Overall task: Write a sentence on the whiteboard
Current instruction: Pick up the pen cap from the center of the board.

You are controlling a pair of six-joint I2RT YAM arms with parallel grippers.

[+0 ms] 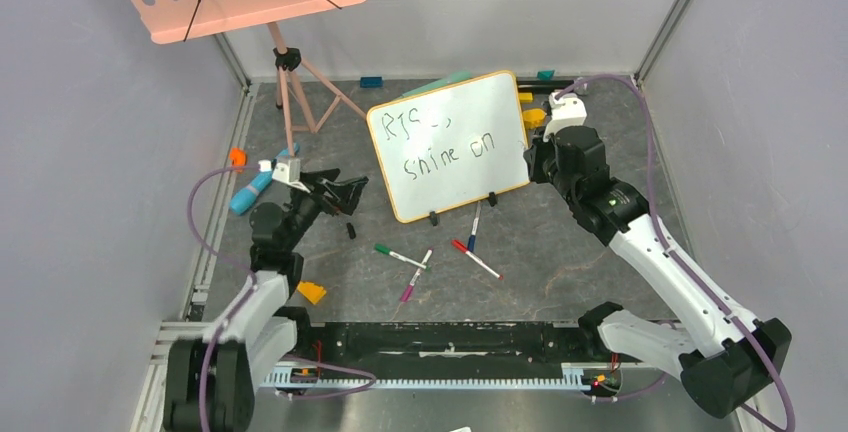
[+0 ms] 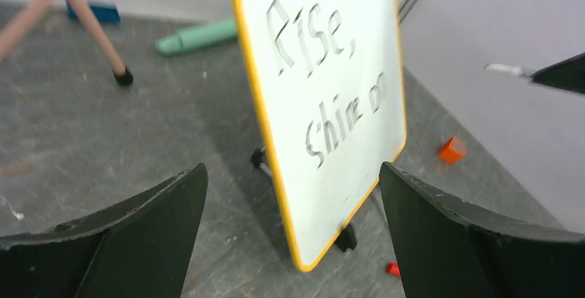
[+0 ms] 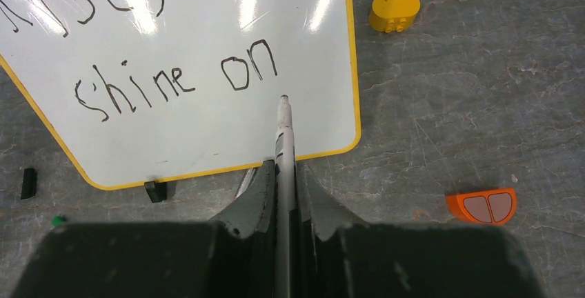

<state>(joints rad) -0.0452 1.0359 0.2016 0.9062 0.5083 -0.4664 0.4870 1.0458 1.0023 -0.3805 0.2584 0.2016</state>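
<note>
The left gripper tilts downward and moves down onto the loose black cap [image 1: 351, 231] on the tabletop next, because my right gripper holds the uncapped marker.
The whiteboard [image 1: 450, 142] stands tilted on two black clip feet at the table's middle. It shows in the left wrist view [image 2: 331, 105] and the right wrist view [image 3: 193, 70]. The sentence [image 3: 172, 81] reads "Rise," above "shine on". My right gripper [image 3: 284, 174] is shut on a grey marker [image 3: 284, 139]. The marker's tip points at the board just below "on". In the top view the right gripper [image 1: 545, 152] sits at the board's right edge. My left gripper [image 2: 293, 194] is open and empty, left of the board [image 1: 345, 192].
Several loose markers [image 1: 440, 257] lie in front of the board. A pink music stand [image 1: 290, 82] stands at the back left. Small toy blocks lie around: yellow [image 3: 394, 12], orange [image 3: 483, 205], orange [image 1: 311, 292]. Grey walls enclose the table.
</note>
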